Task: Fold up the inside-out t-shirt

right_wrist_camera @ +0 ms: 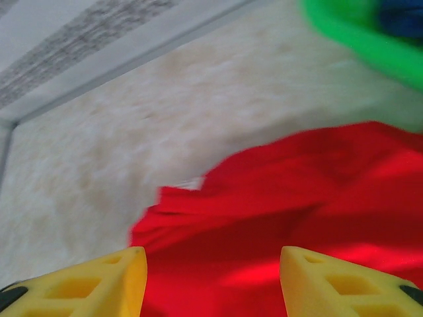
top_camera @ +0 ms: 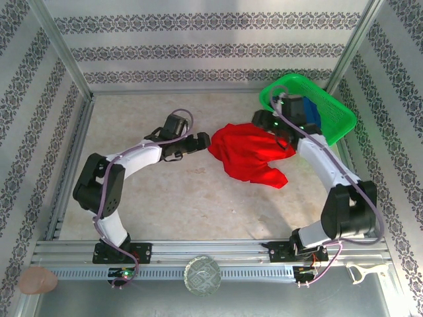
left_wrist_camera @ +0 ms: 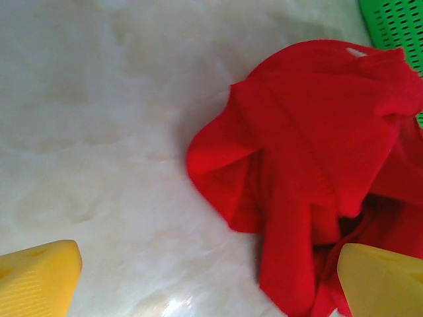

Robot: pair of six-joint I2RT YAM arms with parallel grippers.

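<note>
My left gripper shifts toward the red heap next and lowers onto the shirt's nearest edge (top_camera: 218, 141) (left_wrist_camera: 274, 178), because its open fingers still span mostly bare table.
The inside-out t-shirt (top_camera: 250, 156) lies crumpled in a bright red heap on the pale table, right of centre. My left gripper (top_camera: 202, 140) hovers at its left edge, and its yellow fingers (left_wrist_camera: 37, 277) stand wide open over bare table, with red cloth (left_wrist_camera: 317, 152) reaching the right finger. A white tag (left_wrist_camera: 357, 51) shows at the shirt's far side. My right gripper (top_camera: 276, 132) hangs over the back right of the heap. Its jaws (right_wrist_camera: 215, 284) are open, with the shirt (right_wrist_camera: 297, 198) spread below them and the tag (right_wrist_camera: 188, 183) at the cloth's edge.
A green basket (top_camera: 334, 109) holding a dark blue garment (top_camera: 308, 112) sits tilted at the back right, just behind the right wrist. Patterned walls and metal rails enclose the table. A clear round object (top_camera: 202, 274) rests on the front rail.
</note>
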